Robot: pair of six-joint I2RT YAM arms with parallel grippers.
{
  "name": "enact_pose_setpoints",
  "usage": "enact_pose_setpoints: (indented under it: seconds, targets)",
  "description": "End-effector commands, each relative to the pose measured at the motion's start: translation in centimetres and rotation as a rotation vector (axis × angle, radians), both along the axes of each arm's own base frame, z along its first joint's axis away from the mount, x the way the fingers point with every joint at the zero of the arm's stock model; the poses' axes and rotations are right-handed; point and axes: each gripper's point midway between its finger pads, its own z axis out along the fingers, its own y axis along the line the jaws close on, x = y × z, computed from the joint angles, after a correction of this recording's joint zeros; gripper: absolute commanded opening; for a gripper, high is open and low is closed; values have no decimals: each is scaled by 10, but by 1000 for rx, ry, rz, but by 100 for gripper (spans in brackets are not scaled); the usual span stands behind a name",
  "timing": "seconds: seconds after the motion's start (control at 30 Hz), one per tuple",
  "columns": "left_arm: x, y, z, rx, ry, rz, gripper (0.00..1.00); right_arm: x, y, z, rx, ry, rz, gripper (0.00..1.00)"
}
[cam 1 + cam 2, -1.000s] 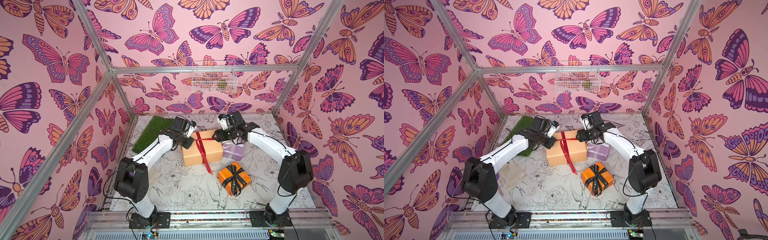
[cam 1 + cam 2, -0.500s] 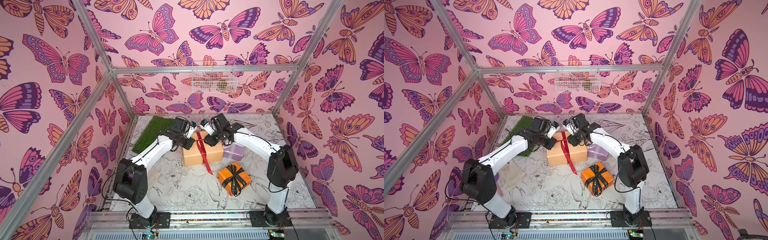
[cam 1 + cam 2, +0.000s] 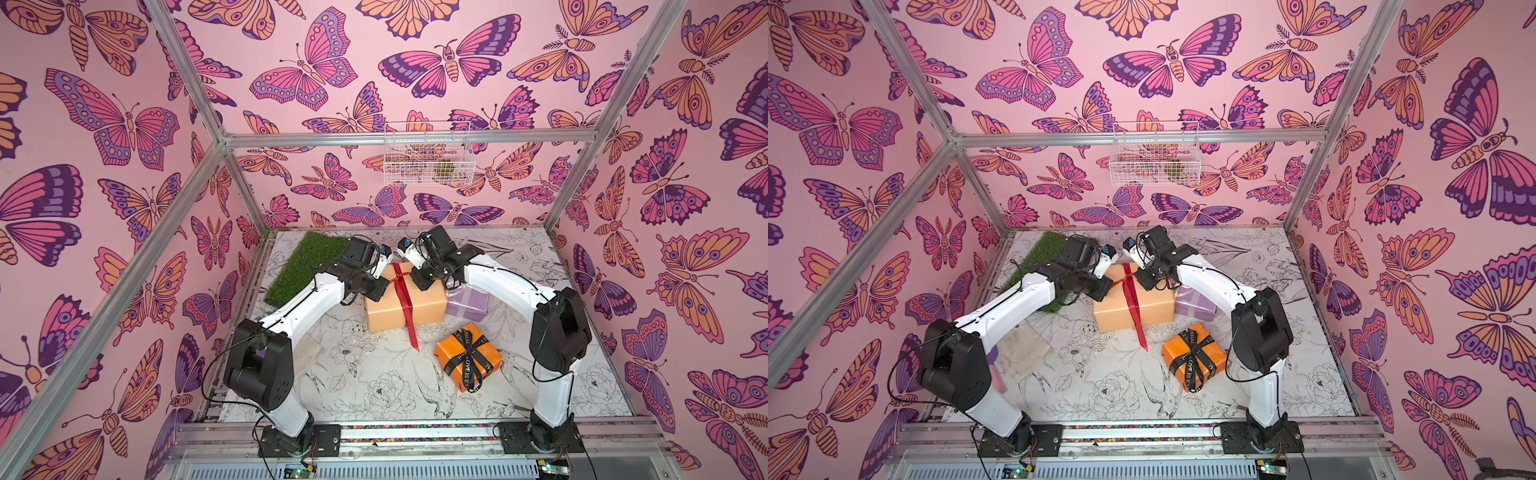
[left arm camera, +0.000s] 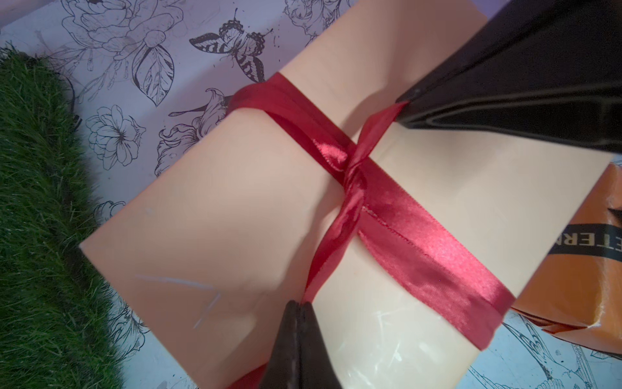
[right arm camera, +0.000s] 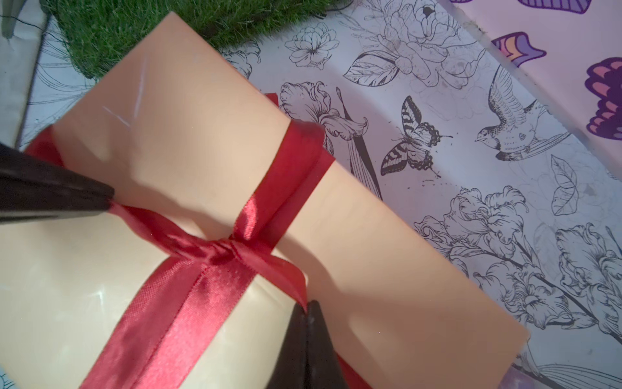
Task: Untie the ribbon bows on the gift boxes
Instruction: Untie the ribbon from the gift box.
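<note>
The red ribbon's knot is still tied and my right gripper holds one end, so my right gripper will next pull away from the ribbon's knot and down toward the lilac box (image 3: 467,301) on the right to let go of the piece of ribbon.
A large peach-tan gift box (image 3: 430,305) lies mid-table, with a shiny red ribbon (image 4: 397,219) tied round it and knotted on top (image 5: 218,252). My left gripper (image 4: 300,304) is shut on one red strand that leads to the knot. My right gripper (image 5: 308,304) is shut on the opposite strand. Both strands run taut. In both top views the two grippers (image 3: 384,284) (image 3: 415,276) are apart over the box's top, on either side of the knot. A small lilac cube (image 3: 467,301) sits against the box's right side. An orange cube (image 3: 451,353) with a black lettered bow (image 3: 469,353) stands nearer the front.
A green grass mat (image 3: 307,266) lies at the back left beside the left arm. A beige cloth (image 3: 309,353) lies by the left arm's base link. A white wire basket (image 3: 428,160) hangs on the back wall. Butterfly-papered walls enclose the table.
My right gripper swung left from the box's right edge to the knot and shut on a red strand. My left gripper stayed shut on its strand.
</note>
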Motion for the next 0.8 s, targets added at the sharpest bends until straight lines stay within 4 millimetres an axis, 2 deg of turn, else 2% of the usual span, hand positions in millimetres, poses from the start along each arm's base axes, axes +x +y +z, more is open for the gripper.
enact_pose_setpoints:
  seconds: [0.0, 0.13, 0.33, 0.47, 0.67, 0.77]
  targets:
    - [0, 16, -3, 33, -3, 104, 0, 0, -29, -2, -58, -7, -129, 0]
    - [1, 33, -7, 29, 4, 229, 0, 2, -59, -7, -26, 30, -310, 0]
    - [3, 50, -5, -61, -27, 391, 0, 3, -102, -23, 185, 167, -554, 0]
    - [2, 69, -6, -133, -45, 513, 0, 4, -129, -31, 289, 223, -671, 0]
    - [-6, 100, -14, -283, -51, 687, 0, 4, -152, -40, 341, 241, -774, 0]
    - [-10, 108, -17, -318, -55, 727, 0, 4, -159, -47, 331, 252, -810, 0]
